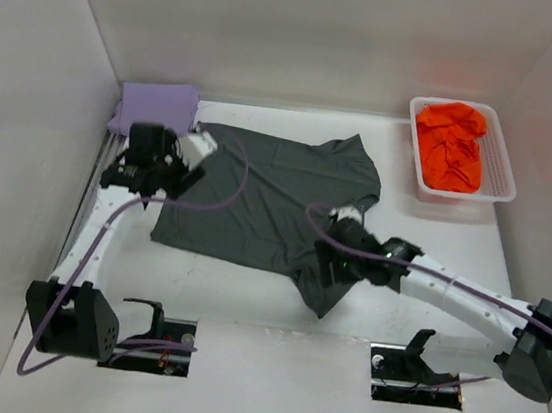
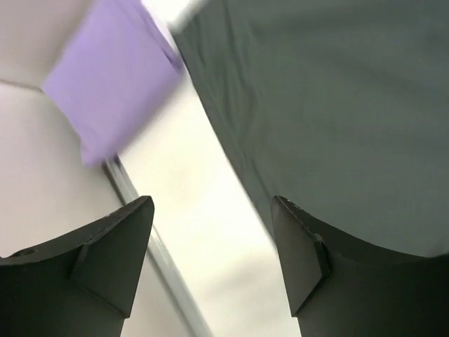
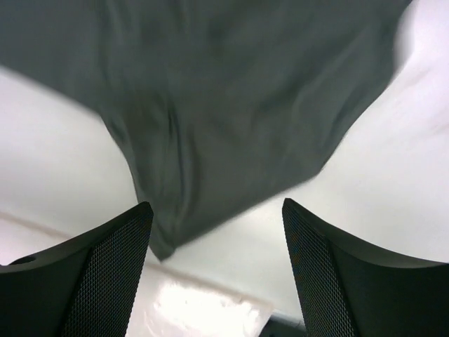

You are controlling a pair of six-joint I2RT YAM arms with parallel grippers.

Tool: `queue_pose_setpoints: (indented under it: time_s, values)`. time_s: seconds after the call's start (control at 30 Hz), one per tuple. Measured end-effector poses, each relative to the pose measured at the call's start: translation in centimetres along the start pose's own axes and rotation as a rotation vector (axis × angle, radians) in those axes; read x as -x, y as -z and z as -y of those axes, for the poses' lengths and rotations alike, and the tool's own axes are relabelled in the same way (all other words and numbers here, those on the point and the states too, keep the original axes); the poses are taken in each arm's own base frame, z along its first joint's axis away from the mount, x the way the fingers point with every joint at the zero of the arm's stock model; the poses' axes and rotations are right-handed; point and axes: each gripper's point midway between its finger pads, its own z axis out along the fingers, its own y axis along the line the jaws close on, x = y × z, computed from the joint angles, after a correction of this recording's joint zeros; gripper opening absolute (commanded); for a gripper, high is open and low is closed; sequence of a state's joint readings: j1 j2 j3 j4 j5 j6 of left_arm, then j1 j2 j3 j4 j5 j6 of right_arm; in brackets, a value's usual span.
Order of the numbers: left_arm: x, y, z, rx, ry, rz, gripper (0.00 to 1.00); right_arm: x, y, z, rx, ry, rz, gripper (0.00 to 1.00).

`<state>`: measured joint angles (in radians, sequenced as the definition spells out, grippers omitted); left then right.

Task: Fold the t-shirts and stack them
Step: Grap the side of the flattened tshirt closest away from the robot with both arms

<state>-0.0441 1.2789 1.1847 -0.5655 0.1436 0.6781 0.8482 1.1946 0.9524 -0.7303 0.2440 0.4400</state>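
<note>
The grey shirt's near sleeve tip sticks out alone over bare table, so the robot's right gripper needs to move down and back onto it next.
A dark grey t-shirt lies spread flat across the middle of the table. The lavender t-shirt sits folded in the back left corner. The orange t-shirt lies crumpled in the white basket. My left gripper hovers at the grey shirt's left edge, open, with bare table between its fingers; the grey shirt and the lavender shirt show beyond it. My right gripper hangs open over the near right corner of the grey shirt, holding nothing.
White walls close in the table at the left, back and right. The basket stands against the back right wall. A metal rail runs along the left wall. Two black cutouts at the table's front edge hold the arm bases.
</note>
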Motion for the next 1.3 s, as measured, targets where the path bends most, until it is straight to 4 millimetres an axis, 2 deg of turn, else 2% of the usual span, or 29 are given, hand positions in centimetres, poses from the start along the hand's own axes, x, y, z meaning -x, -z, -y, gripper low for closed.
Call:
queue_pose_setpoints:
  time_s: [0.07, 0.13, 0.2, 0.27, 0.3, 0.47, 0.63, 0.7, 0.77, 0.9, 0.93, 1.0, 1.1, 1.2, 1.3]
  values:
    - [-5.9, 0.1, 3.7, -0.071, -0.084, -0.116, 0.67, -5.4, -1.4, -1.0, -0.007, 0.028, -0.119, 0.79]
    - [-11.8, -0.4, 7.2, -0.167, -0.134, -0.250, 0.67, -8.7, -1.7, -2.1, 0.002, 0.056, -0.183, 0.79]
    - [-16.8, -0.3, 10.2, -0.254, -0.160, -0.368, 0.67, -9.8, -1.9, -3.3, 0.021, 0.056, -0.194, 0.79]
    - [-19.2, 0.0, 11.2, -0.284, -0.176, -0.426, 0.67, -9.8, -2.4, -4.5, 0.039, 0.038, -0.181, 0.79]
    - [-19.5, -0.1, 11.0, -0.279, -0.183, -0.435, 0.67, -9.8, -2.7, -4.9, 0.043, 0.033, -0.177, 0.79]
    - [-18.9, -2.2, 8.9, -0.193, -0.221, -0.399, 0.67, -10.6, -4.3, -5.8, 0.029, 0.032, -0.187, 0.79]
    - [-19.9, -4.1, 8.9, -0.199, -0.245, -0.419, 0.66, -11.9, -5.3, -5.3, 0.004, 0.039, -0.212, 0.75]
    - [-19.6, -4.6, 8.3, -0.171, -0.255, -0.409, 0.60, -12.3, -5.7, -5.1, -0.010, 0.044, -0.221, 0.68]
    - [-19.5, -5.1, 7.8, -0.150, -0.259, -0.409, 0.49, -12.3, -5.8, -5.1, -0.019, 0.048, -0.218, 0.55]
    - [-19.8, -6.1, 7.3, -0.131, -0.268, -0.421, 0.16, -12.1, -6.0, -5.0, -0.035, 0.044, -0.205, 0.17]
    - [-19.9, -6.1, 7.3, -0.131, -0.268, -0.426, 0.11, -12.1, -6.0, -5.0, -0.036, 0.042, -0.203, 0.11]
    - [-20.1, -6.0, 7.4, -0.132, -0.270, -0.430, 0.06, -12.1, -5.9, -5.2, -0.031, 0.026, -0.201, 0.03]
    - [-20.2, -4.9, 7.5, -0.120, -0.273, -0.429, 0.04, -12.7, -5.1, -5.0, -0.014, -0.007, -0.211, 0.01]
    - [-19.4, -2.2, 7.8, -0.095, -0.285, -0.404, 0.02, -13.1, -3.0, -4.4, 0.014, -0.046, -0.210, 0.00]
    - [-17.5, 0.4, 7.9, -0.057, -0.314, -0.346, 0.01, -12.2, -0.4, -4.2, 0.065, -0.096, -0.173, 0.01]
